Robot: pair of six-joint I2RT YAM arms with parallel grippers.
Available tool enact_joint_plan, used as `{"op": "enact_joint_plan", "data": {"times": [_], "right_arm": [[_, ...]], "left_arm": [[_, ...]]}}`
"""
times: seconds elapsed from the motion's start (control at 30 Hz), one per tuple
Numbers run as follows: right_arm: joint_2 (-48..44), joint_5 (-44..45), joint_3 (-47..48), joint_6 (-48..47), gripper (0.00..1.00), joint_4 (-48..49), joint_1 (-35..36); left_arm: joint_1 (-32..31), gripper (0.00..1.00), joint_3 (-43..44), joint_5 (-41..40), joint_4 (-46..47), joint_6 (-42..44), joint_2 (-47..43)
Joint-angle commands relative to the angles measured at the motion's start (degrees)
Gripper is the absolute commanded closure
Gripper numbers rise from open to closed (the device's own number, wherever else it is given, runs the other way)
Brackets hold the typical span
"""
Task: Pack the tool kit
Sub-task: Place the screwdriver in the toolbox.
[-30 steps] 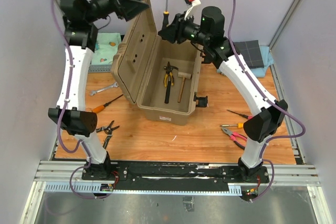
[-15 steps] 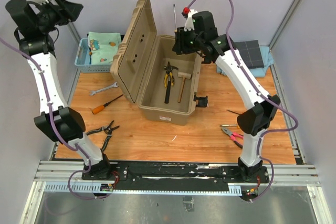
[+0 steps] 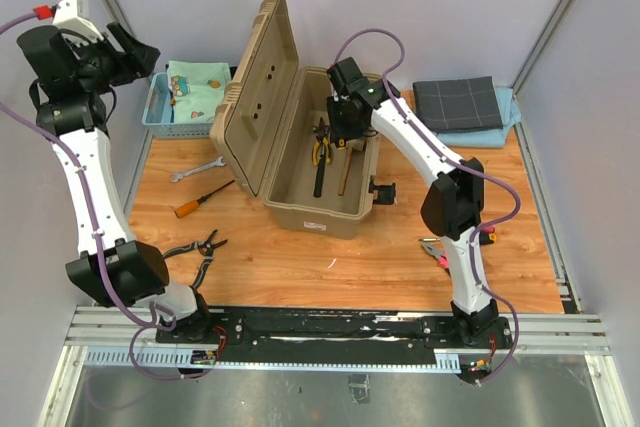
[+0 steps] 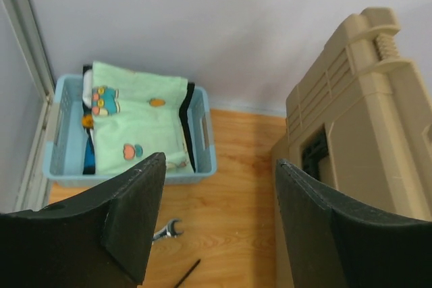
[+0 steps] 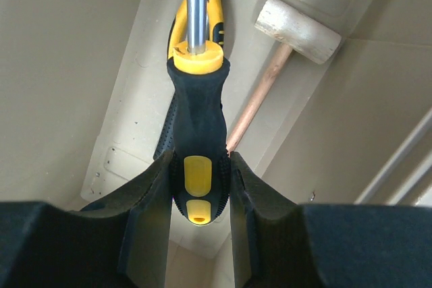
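Note:
The bare bottom of the toolbox between pliers and hammer is below the gripper inside the toolbox (image 3: 318, 215), so my right gripper should next go down, slightly back, and release the screwdriver.
The tan toolbox (image 3: 318, 215) stands open at mid-table, its lid (image 3: 250, 97) upright on the left. Yellow-handled pliers (image 3: 320, 152) and a wooden hammer (image 3: 345, 162) lie inside. My right gripper (image 3: 338, 130) hangs inside the box opening, shut on a black-and-yellow screwdriver (image 5: 198, 126) that points toward the back of the box, over the pliers (image 5: 216, 15) and beside the hammer (image 5: 297, 30); the jaws (image 5: 200, 166) clamp its handle. My left gripper (image 3: 135, 52) is raised at the far left, open and empty (image 4: 219, 166), to the left of the lid (image 4: 364, 119).
On the table left of the box lie a wrench (image 3: 195, 170), an orange-handled screwdriver (image 3: 200, 199) and black pliers (image 3: 195, 245). Red pliers (image 3: 435, 250) lie at the right. A blue basket (image 3: 155, 107) of cloth stands at the back left, a folded grey cloth (image 3: 455, 102) at the back right.
My right gripper has swung down from above the back of the box into its opening, carrying the screwdriver. My left arm has pulled away from the lid to the far left.

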Motion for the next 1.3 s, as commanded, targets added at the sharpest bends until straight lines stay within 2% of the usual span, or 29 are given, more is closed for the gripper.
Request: {"op": "enact_joint_plan", "data": {"times": [0.0,0.4,0.6,0.77,1.07,1.17,1.27], "right_arm": [[0.7,4.1,1.6,5.4,0.99,-0.9,0.7],[5.0,1.3,-3.3,10.9,0.99,0.0,2.3],[5.5,1.0,-4.4,10.9,0.94,0.0,2.5],[5.9,0.5,-5.2,10.9,0.78,0.1,2.4],[5.0,0.8,-5.3,10.0,0.4,0.2,2.2],[4.2,0.6,-5.0,9.4,0.32,0.8,2.2],[3.0,0.6,-3.8,8.6,0.29,1.4,2.2]], "left_arm": [[1.0,0.31,-1.9,-0.4,-6.6,0.7,0.8],[1.2,0.31,-13.4,-6.3,-8.8,0.5,-5.3],[1.4,0.31,-22.1,-8.6,-11.3,-2.2,-9.5],[1.6,0.31,-29.6,-8.6,-13.1,-6.2,-11.4],[2.3,0.31,-34.0,-6.8,-13.0,-11.1,-12.5],[2.4,0.3,-36.4,-6.6,-13.1,-13.4,-13.3],[2.6,0.29,-39.0,-6.3,-13.6,-16.7,-14.0]]}}
